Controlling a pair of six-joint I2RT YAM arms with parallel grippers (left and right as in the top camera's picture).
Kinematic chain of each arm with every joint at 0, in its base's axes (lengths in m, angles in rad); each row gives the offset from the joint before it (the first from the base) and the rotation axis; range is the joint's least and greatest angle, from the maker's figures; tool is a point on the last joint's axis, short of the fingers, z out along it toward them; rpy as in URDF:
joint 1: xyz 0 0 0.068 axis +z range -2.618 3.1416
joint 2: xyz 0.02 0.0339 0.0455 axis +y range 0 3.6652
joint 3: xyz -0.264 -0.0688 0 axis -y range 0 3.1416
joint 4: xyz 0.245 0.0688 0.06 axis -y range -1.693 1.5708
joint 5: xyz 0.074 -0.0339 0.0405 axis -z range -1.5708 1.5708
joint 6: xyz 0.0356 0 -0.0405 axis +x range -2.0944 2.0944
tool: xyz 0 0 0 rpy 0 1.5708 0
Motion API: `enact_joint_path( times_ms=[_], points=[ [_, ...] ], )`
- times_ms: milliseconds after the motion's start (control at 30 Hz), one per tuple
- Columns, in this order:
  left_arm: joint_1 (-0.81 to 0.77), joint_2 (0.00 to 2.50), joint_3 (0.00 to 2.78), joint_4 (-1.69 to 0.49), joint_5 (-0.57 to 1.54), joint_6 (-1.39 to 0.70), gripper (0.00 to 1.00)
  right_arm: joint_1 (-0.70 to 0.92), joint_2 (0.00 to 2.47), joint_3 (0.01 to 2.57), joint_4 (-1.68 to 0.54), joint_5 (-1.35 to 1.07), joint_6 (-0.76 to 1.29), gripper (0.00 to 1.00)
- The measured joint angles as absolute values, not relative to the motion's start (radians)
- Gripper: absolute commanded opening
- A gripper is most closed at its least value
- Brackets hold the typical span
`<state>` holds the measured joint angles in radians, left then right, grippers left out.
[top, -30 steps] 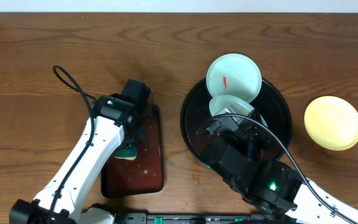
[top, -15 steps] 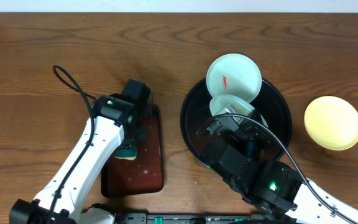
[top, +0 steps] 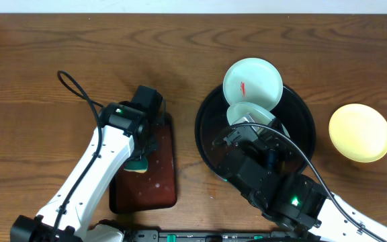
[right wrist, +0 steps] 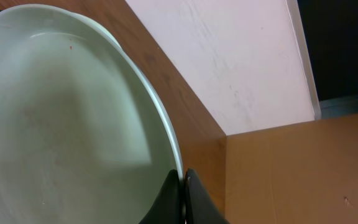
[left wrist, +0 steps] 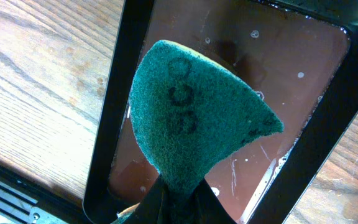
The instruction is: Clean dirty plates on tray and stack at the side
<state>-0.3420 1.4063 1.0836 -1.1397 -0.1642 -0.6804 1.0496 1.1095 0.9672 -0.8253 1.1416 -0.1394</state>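
My right gripper's plate stands tilted. I will next move my right gripper to the right in the overhead view, then down over the pale yellow plate (top: 359, 132), and turn it because of the tilt.
The round black tray (top: 301, 114) sits right of centre. A mint-white plate (top: 252, 83) with a red smear rests on its far rim. My right gripper (right wrist: 183, 186) is shut on the rim of a second mint-white plate (right wrist: 61, 124), held tilted up over the tray; from overhead this plate (top: 247, 113) shows partly behind the arm. The pale yellow plate (top: 359, 132) lies on the table right of the tray. My left gripper (left wrist: 179, 202) is shut on a green scouring sponge (left wrist: 194, 118), held over the brown rectangular tray (left wrist: 278, 93).
The brown rectangular tray (top: 160, 175) lies left of the black tray, with wet spots on it. A black cable (top: 79, 94) loops from the left arm. The wall and a cardboard-coloured surface show behind the plate in the right wrist view.
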Motion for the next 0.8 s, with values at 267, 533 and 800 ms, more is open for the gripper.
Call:
enact_joint_path(
  times_ms=[267,533,800],
  points=[
    [-0.342,1.406,1.084,-1.140,-0.164,-0.680,0.12,1.050,1.110,0.967,-0.825,1.142,-0.139,0.01],
    [-0.342,1.406,1.084,-1.140,-0.163,-0.680,0.12,1.050,1.110,0.967,-0.825,1.142,-0.139,0.01],
    [-0.342,1.406,1.084,-1.139,-0.163,-0.680,0.11,1.046,1.111,0.967,-0.821,1.136,-0.150,0.01]
  ],
)
